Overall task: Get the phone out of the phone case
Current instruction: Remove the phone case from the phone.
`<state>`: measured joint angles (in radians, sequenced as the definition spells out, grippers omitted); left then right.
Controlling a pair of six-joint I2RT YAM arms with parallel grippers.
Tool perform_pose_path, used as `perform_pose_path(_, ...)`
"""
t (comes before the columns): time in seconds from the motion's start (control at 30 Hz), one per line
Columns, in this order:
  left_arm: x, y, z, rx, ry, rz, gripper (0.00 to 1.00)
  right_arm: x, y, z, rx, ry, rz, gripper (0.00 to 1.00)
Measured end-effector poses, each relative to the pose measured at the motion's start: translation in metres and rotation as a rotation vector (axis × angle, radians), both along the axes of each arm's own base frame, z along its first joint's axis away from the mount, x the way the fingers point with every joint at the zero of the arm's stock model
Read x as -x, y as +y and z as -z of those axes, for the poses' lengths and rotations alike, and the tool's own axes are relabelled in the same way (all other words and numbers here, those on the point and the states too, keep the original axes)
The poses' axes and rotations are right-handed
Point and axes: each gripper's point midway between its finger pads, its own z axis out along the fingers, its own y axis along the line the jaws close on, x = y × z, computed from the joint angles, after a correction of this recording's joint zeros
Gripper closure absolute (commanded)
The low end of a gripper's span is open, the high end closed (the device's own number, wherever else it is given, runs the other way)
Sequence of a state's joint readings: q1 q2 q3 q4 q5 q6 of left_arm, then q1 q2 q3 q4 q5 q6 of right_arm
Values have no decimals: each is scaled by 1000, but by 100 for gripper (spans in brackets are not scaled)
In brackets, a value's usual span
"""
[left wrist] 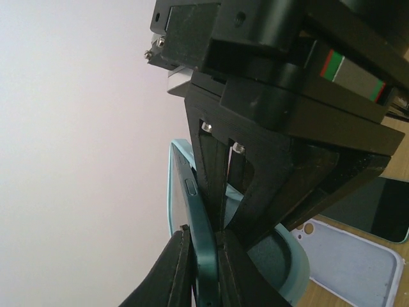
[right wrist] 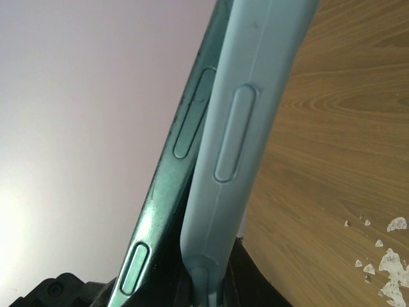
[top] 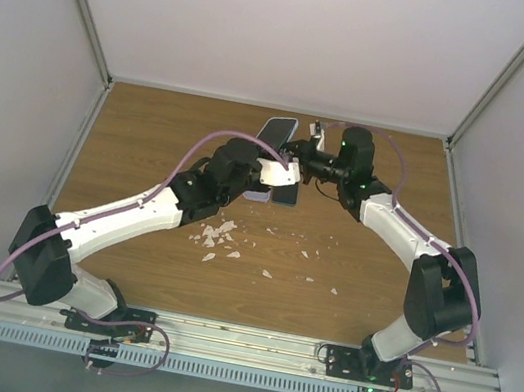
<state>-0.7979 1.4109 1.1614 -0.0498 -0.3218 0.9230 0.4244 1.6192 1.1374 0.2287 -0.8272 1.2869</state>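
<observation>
My right gripper goes down and to the left in the top view next, and releases the blue case (right wrist: 249,128) over tabletop clear of the spare case.
The dark green phone (top: 276,133) is held up on edge above the far middle of the table, partly out of its light blue case (right wrist: 249,128). In the right wrist view the phone's (right wrist: 169,192) side with its buttons stands apart from the case wall. My left gripper (left wrist: 203,233) is shut on the phone's (left wrist: 199,211) lower edge. My right gripper (right wrist: 211,284) is shut on the rim of the case, whose bent part (left wrist: 287,259) shows behind my left fingers. Both grippers meet at the phone in the top view, left (top: 282,171) and right (top: 300,152).
A pale lavender spare case (left wrist: 358,262) and a dark phone-like slab (left wrist: 383,211) lie on the wooden table under the grippers, also in the top view (top: 284,197). White scraps (top: 220,234) are scattered on the table's middle. Grey walls stand on three sides.
</observation>
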Motion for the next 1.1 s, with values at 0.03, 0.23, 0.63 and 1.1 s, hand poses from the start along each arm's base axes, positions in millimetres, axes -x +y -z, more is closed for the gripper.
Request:
perform_pose_path(0.03,0,0,0,5,7,-3,100,0,0,0,3,-3,-1,99)
perform_pose_path(0.23,-1,2,-11,28,16,-20,100,-1,-3,8,54,-16,-2,100)
perform_pose_path(0.63,3,6,-40,100,2,-23,100,-10,-17,18,90,-36,23,99)
perform_pose_path(1.1,11,17,-45,150,40,-46,100,-16,-29,17,126,-115,31,100)
